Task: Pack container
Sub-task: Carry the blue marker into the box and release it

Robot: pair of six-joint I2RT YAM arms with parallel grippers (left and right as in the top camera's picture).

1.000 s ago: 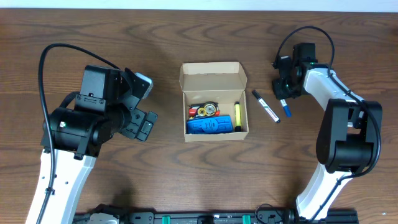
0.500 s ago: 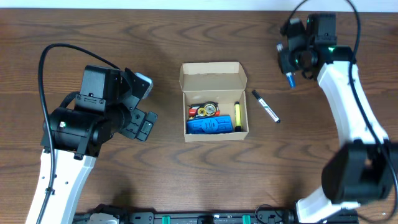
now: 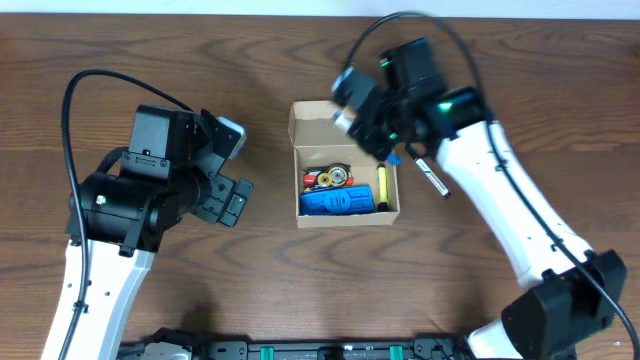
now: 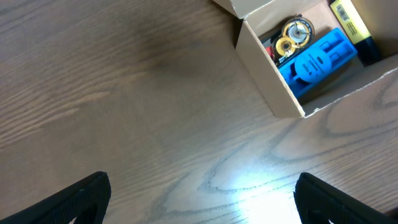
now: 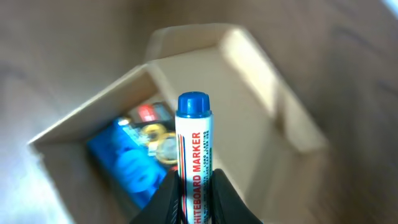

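My right gripper moves back and down next into the slim gap by the container's side (image 3: pixel 339 215) (image 5: pixel 107 180), which shows free over the blue plastic part's near edge.
The tan cardboard container (image 3: pixel 345 165) sits open at the table's middle, flap lid up at the back. Inside lie a blue plastic part (image 3: pixel 336 203), a gold and red roll (image 3: pixel 330 178) and a yellow marker (image 3: pixel 382 185). My right gripper (image 3: pixel 385 145) hovers over the container's right back corner, shut on a white whiteboard marker with a blue cap (image 5: pixel 193 155); the container (image 5: pixel 249 93) shows blurred beneath it. My left gripper (image 4: pixel 199 208) is open and empty over bare wood left of the container (image 4: pixel 273 81).
A black-capped white marker (image 3: pixel 430 177) lies on the wood just right of the container. The left arm (image 3: pixel 160 185) stands to the container's left. The table's far edge runs along the top.
My right gripper has carried the blue-capped marker from the right side of the table leftward to above the container. The left arm has not moved.
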